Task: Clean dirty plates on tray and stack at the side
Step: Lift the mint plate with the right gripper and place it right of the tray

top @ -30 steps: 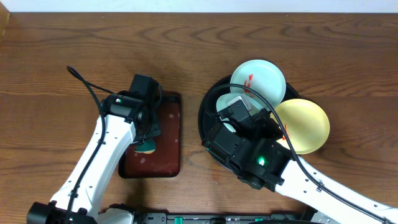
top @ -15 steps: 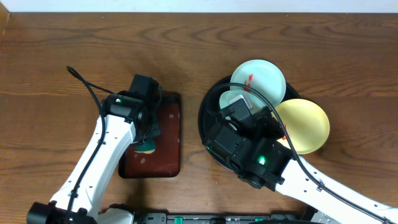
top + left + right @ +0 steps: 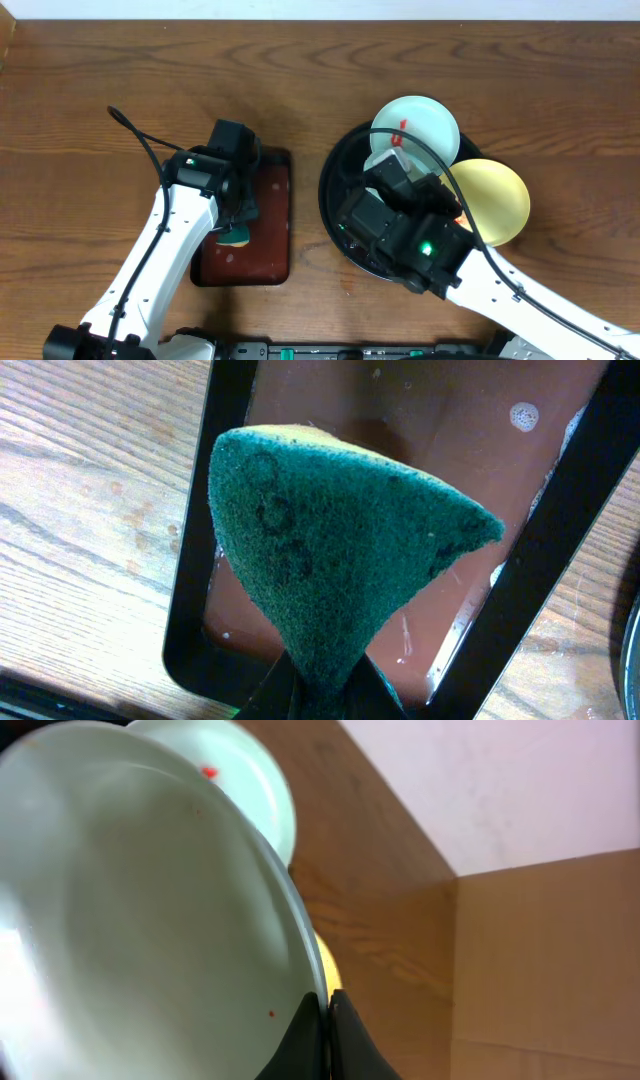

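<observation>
I should next move my right gripper to the right in the overhead view, past the pale yellow plate [image 3: 495,200], and then lower the plate it holds onto bare table.
My right gripper [image 3: 326,1020] is shut on the rim of a pale blue-white plate [image 3: 130,910], held tilted over the black tray [image 3: 335,185]; overhead only a sliver of this plate [image 3: 378,160] shows beside the arm. A second pale blue-white plate [image 3: 425,125] with red sauce rests on the tray's far rim, also in the right wrist view [image 3: 235,770]. A pale yellow plate [image 3: 495,200] leans on the tray's right rim. My left gripper [image 3: 325,695] is shut on a green sponge [image 3: 330,550], seen overhead [image 3: 236,234] over the red-brown tray [image 3: 270,215].
The small rectangular red-brown tray [image 3: 400,480] holds water drops and a dark rim. Bare wooden table [image 3: 120,60] lies around both trays. A cardboard box [image 3: 540,970] shows in the right wrist view.
The right arm has shifted slightly right and turned, tilting the held plate so less of it shows overhead. The left arm and sponge have not moved.
</observation>
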Controlling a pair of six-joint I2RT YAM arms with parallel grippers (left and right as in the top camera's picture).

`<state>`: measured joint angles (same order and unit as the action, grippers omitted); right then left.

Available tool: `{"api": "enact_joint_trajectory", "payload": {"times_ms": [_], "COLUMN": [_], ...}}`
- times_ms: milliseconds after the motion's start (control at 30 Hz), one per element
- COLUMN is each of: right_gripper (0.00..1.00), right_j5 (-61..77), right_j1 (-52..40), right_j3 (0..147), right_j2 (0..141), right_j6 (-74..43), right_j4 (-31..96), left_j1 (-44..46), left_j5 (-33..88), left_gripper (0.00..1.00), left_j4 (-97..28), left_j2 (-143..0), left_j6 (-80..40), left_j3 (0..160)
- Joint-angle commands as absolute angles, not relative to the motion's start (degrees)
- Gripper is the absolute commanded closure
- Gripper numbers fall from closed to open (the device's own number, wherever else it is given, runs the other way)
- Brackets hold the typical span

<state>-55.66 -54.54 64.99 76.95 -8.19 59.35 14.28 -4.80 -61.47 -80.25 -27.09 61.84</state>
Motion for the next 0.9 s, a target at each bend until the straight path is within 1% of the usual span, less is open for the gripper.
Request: {"api": "enact_joint_trajectory", "payload": {"times_ms": [0,33,67,167,267,333,467,600,667,767,867], "right_gripper": [0.99,0.99,0.99,0.99,0.99,0.99,0.99,0.99,0.99,0.99,0.99], "right_j5": [-58.17,-59.02,-56.95,-46.06,-41.69,-37.98,-23.05,-2.44,5.65,9.87,10.04], "right_j1": [-54.02,-53.32,-52.84,-50.98,-45.93,-40.82,-26.0,-7.42,2.22,14.15,24.67], "right_j3": [66.28,66.3,66.32,66.32,66.32,66.32,66.32,66.32,66.32,66.32,66.32], "right_j2": [76.51,76.51,76.49,76.51,76.23,75.61,73.17,71.42,71.4,72.01,73.25], "right_j6": [-10.83,-14.26,-16.01,-16.56,-21.82,-22.96,-22.35,-17.32,-16.12,-16.03,-16.03], "right_j4": [60.58,60.86,60.75,60.69,61.43,61.06,59.53,56.77,56.21,56.16,55.35], "left_j1": [14.04,14.04,14.04,14.04,14.04,14.04,14.04,14.04,14.04,14.04,14.04], "left_j5": [-4.93,-4.91,-4.91,-4.91,-4.89,-4.89,-4.91,-4.91,-4.89,-4.89,-4.91], "left_gripper": [0.92,0.92,0.92,0.92,0.93,0.92,0.93,0.92,0.93,0.92,0.92], "left_j4": [-61.63,-61.6,-61.6,-61.63,-61.63,-61.63,-61.63,-61.63,-61.63,-61.63,-61.6], "left_j2": [-80.09,-80.09,-80.09,-80.09,-80.09,-80.09,-80.09,-80.09,-80.09,-80.09,-80.09], "left_j6": [-26.57,-26.59,-26.59,-26.59,-26.59,-26.57,-26.57,-26.57,-26.57,-26.57,-26.57], "left_j3": [61.93,61.93,61.93,61.93,61.93,61.93,61.93,61.93,61.93,61.93,61.93]}}
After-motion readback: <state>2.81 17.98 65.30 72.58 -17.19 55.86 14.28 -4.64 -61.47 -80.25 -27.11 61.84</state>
